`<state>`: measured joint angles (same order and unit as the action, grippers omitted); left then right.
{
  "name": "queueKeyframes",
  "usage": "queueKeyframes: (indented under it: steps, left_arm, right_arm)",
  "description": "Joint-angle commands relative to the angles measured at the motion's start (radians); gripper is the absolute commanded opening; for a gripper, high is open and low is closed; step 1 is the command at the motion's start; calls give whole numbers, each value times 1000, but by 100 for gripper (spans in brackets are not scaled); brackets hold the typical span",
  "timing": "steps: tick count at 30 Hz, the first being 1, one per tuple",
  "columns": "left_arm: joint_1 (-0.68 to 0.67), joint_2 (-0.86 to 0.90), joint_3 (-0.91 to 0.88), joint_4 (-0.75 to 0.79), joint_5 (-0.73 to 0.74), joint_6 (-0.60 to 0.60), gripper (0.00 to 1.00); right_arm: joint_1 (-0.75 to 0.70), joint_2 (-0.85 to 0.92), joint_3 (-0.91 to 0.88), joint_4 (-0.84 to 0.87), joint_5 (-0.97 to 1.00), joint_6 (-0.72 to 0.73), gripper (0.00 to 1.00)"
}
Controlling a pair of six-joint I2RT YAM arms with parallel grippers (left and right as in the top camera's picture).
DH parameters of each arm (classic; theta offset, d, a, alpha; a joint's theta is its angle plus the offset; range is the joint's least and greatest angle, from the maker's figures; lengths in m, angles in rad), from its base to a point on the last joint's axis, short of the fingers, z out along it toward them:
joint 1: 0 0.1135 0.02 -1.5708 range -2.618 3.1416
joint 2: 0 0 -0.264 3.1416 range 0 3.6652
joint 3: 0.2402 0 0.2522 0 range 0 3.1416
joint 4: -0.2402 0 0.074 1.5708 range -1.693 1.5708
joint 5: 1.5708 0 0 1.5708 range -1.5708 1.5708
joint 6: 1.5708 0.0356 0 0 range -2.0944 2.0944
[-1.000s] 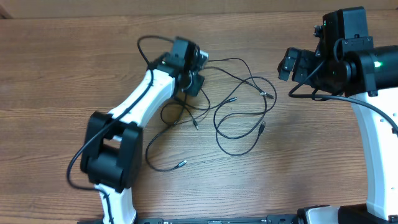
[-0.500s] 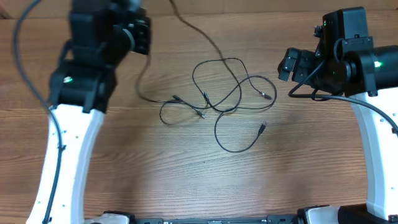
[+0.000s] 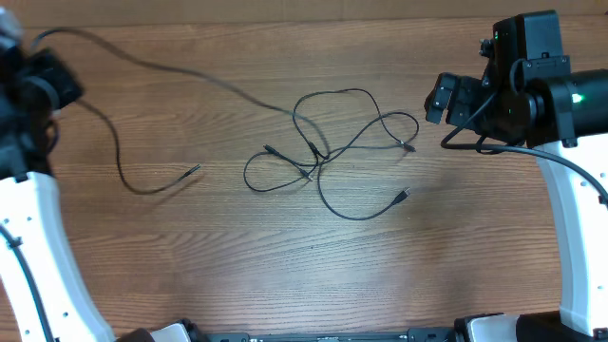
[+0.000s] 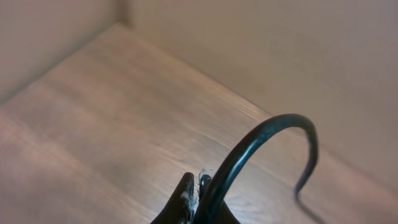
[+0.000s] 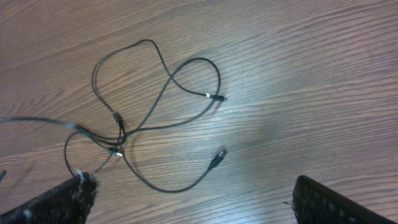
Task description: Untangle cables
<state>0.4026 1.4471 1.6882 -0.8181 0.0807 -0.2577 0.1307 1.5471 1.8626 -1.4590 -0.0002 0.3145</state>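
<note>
My left gripper should move back, pull its cable out of the tangle and release it over the bare tabletop, because that clear spot is back from the gripper.
My left gripper point(image 3: 46, 84) is at the far left of the table, shut on one thin black cable point(image 3: 190, 78). That cable stretches right to the tangle, and its other part loops down to a free plug point(image 3: 195, 170). In the left wrist view the jaws point(image 4: 198, 186) pinch this cable point(image 4: 261, 134). The remaining cables point(image 3: 328, 147) lie loosely looped and crossed at the table's centre, also seen in the right wrist view point(image 5: 155, 93). My right gripper point(image 3: 442, 100) is open and empty, raised to the right of the tangle, with its fingers wide apart point(image 5: 199, 208).
A black plug point(image 5: 217, 158) and a silver-tipped plug point(image 5: 217, 98) lie at the tangle's right side. The wooden table point(image 3: 285, 275) ends at its far edge point(image 3: 285, 23). In the left wrist view a beige wall point(image 4: 280, 50) borders the table.
My left arm swung from the table's centre to the far left, dragging one cable out of the pile. The tangle shifted and loosened. The right arm has not moved.
</note>
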Motion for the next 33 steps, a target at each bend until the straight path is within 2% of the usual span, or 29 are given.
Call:
queueKeyframes:
  steps: [1,5,10,18,25,29,32,33]
  left_arm:
    - [151,6,18,-14,26,-198,4]
    - [270,6,18,-16,43,-269,4]
    - [336,6,18,-15,42,-324,4]
    - [349,17,17,-9,42,-348,5]
    - [338,98,17,-52,52,-344,7]
    - [287,132,17,-47,54,-257,11]
    - [219,164,17,-10,55,-162,15]
    - [185,180,17,9,55,-97,14]
  right_arm:
    - [-3,2,8,2,-2,7,99]
    - [-3,2,8,2,-2,7,99]
    - [-3,4,2,2,-2,7,99]
    - [-3,13,2,2,-2,7,98]
    - [-3,14,2,2,-2,7,98]
    - [-3,14,2,2,-2,7,98]
    - [-3,14,2,1,-2,7,98]
    - [-3,14,2,1,-2,7,98]
